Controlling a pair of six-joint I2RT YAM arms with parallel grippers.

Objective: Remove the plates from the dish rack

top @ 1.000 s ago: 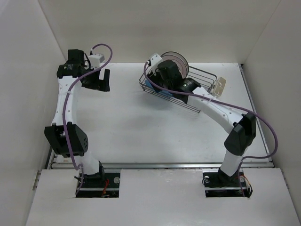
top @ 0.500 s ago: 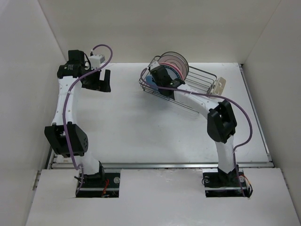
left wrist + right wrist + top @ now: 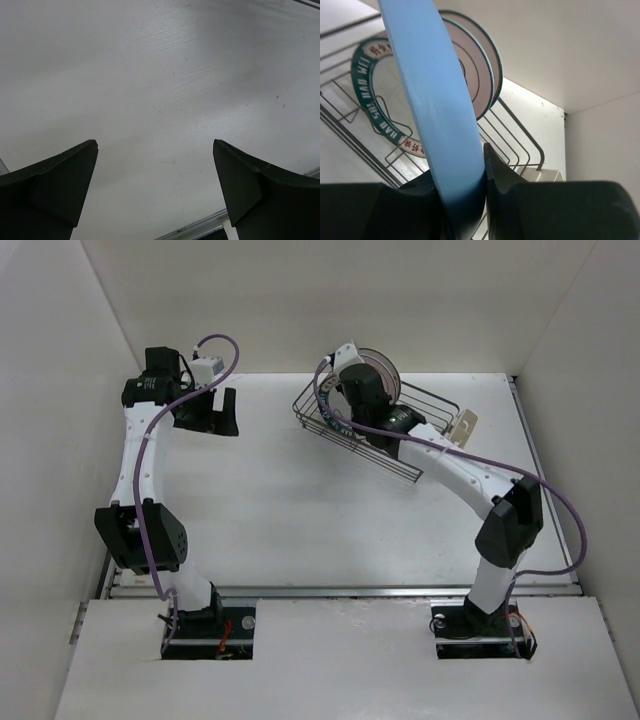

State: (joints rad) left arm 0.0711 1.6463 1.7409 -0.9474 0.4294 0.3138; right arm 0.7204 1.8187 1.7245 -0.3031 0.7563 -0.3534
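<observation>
My right gripper holds the plain blue plate and should next move back and to the left in the top view, tilting the plate flat onto the table, which is bare there point(image 3: 270, 452).
The dark wire dish rack point(image 3: 432, 400) stands at the back right of the table with plates point(image 3: 386, 374) upright at its left end. In the right wrist view my right gripper point(image 3: 461, 166) is shut on the rim of the plain blue plate point(image 3: 432, 95), one finger on each face. Behind it stand a white plate with a dark lettered rim point(image 3: 376, 82) and a pink plate point(image 3: 476, 85) among the rack wires point(image 3: 520, 145). From above, my right gripper point(image 3: 347, 400) sits over the rack's left end. My left gripper point(image 3: 208, 412) is open over bare table at the far left, nothing between its fingers point(image 3: 60, 180).
A small cream cup point(image 3: 466, 425) hangs on the rack's right end, also seen as the cream cup point(image 3: 540, 175) from the wrist. White walls close in the table at the back and on both sides. A metal rail point(image 3: 340, 591) runs along the near edge.
My right gripper has closed onto the blue plate's rim and shifted slightly toward the back over the rack's left end. The left arm has not moved.
</observation>
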